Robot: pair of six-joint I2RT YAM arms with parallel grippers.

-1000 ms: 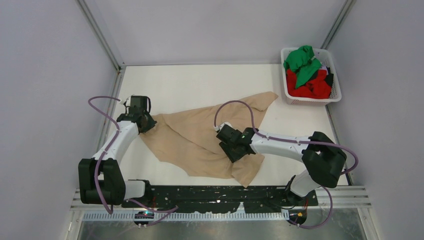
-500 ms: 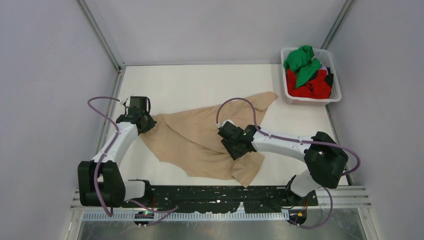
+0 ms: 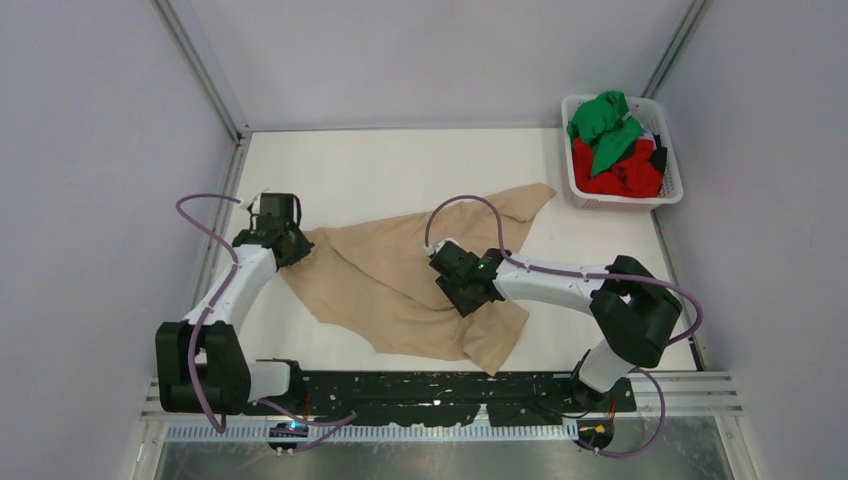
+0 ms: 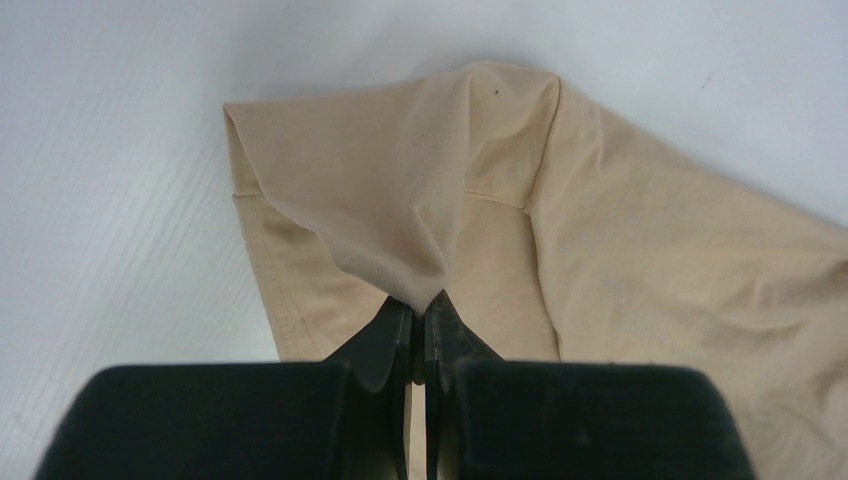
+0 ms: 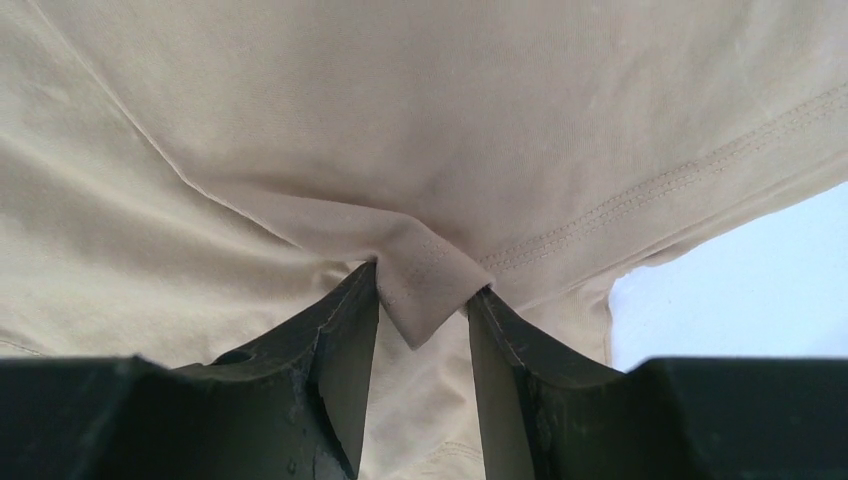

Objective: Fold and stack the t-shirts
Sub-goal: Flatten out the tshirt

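The shirt [image 5: 425,295] lies crumpled, and the far bare table is outward of the robot's left gripper. The gripper should next lift the pinched shirt, carry it outward, lower it and release it.
A beige t-shirt [image 3: 385,275] lies spread and crumpled across the middle of the table. My left gripper [image 3: 291,246] is at its left corner, shut on a pinch of the cloth [image 4: 400,250] that rises in a peak from the fingertips [image 4: 418,302]. My right gripper [image 3: 470,298] sits low over the shirt's right part. Its jaws stand apart around a hemmed flap of the beige shirt [image 5: 425,295], which spans the gap between the tips. A green t-shirt [image 3: 605,122] and a red t-shirt [image 3: 612,180] are bunched in the basket.
A white lattice basket [image 3: 622,203] stands at the back right corner of the white table [image 3: 400,170]. Grey walls and metal posts close in the table on three sides. Bare table shows beside the shirt in both wrist views.
The right gripper has crept a little to the left over the shirt, its jaws narrowing on the flap. The left arm and the shirt's left corner stay where they were.
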